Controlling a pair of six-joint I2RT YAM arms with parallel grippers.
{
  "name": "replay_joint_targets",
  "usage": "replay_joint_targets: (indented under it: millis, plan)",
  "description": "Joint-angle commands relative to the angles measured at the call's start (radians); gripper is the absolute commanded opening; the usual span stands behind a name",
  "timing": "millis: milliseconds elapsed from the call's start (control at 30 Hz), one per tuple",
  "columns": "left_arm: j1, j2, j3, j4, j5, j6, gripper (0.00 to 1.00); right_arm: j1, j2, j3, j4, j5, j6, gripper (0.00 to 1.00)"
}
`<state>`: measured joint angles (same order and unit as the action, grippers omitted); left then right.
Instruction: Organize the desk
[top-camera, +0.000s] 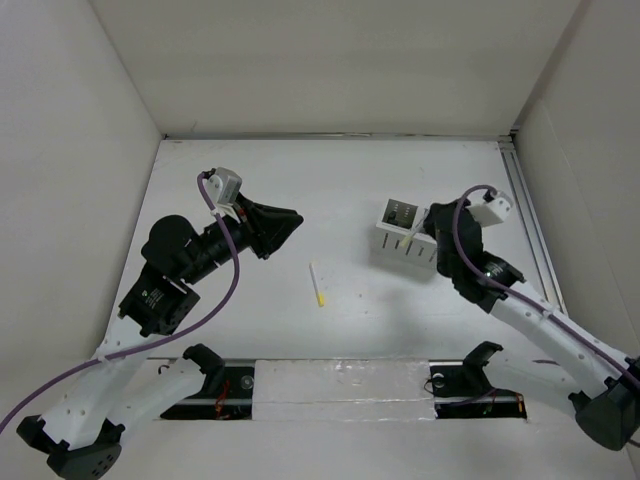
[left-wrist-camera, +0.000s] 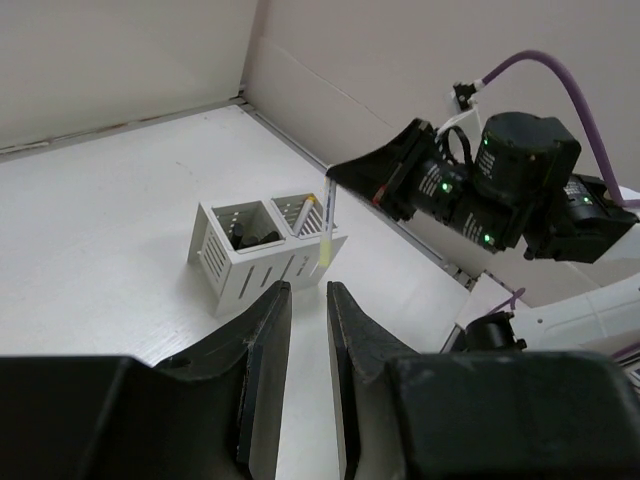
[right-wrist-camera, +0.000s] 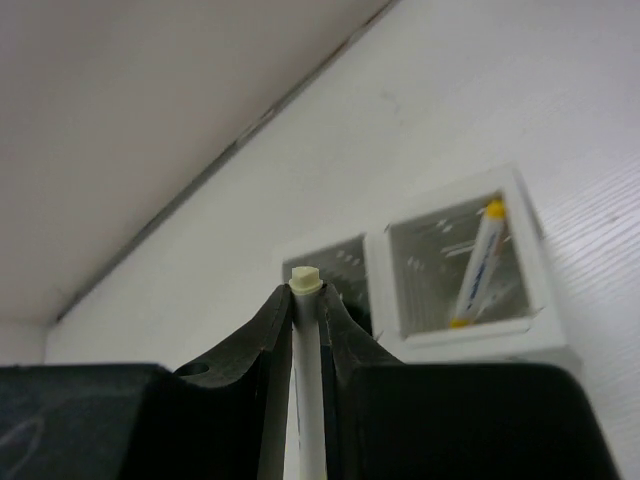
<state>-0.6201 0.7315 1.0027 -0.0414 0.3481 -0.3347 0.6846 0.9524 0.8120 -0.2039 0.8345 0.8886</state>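
My right gripper moves the white pen outward toward the bar next, then down over the yellow-ended pen's section of the holder.
A white slotted holder (top-camera: 398, 238) stands on the desk (top-camera: 340, 180) right of the middle. My right gripper (top-camera: 420, 241) hovers at it, shut on a white pen (right-wrist-camera: 307, 400) with a pale cap (right-wrist-camera: 305, 279). In the right wrist view that cap sits over the edge of the holder's (right-wrist-camera: 450, 345) left compartment. A yellow-ended pen (right-wrist-camera: 478, 265) leans in the right compartment. Another white pen with a yellow tip (top-camera: 318, 286) lies loose on the desk's middle. My left gripper (top-camera: 296, 219) hangs left of it, its jaws slightly open with nothing between them (left-wrist-camera: 308, 290).
White panels wall the desk on three sides. A thin metal rail (top-camera: 530, 225) runs along the right edge. In the left wrist view the right arm (left-wrist-camera: 510, 185) stands to the right of the holder (left-wrist-camera: 255, 250). Both arm bases sit along the near edge.
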Motion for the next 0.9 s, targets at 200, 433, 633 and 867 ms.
replay_joint_targets:
  millis: [200, 433, 633, 867]
  plan:
    - [0.0, -0.014, -0.004, 0.061, 0.017, -0.006, 0.18, -0.333, 0.042, 0.11, 0.143, 0.063, -0.143, 0.0]
    - [0.0, -0.006, -0.004, 0.063, 0.025, -0.006, 0.18, -0.405, 0.115, 0.099, 0.19, 0.037, -0.152, 0.0]
    - [0.0, -0.009, -0.003, 0.061, 0.015, -0.004, 0.18, -0.405, 0.221, 0.115, 0.193, -0.008, -0.145, 0.0]
    - [0.0, -0.006, -0.003, 0.061, 0.02, -0.006, 0.18, -0.415, 0.305, 0.127, 0.231, 0.0, -0.139, 0.0]
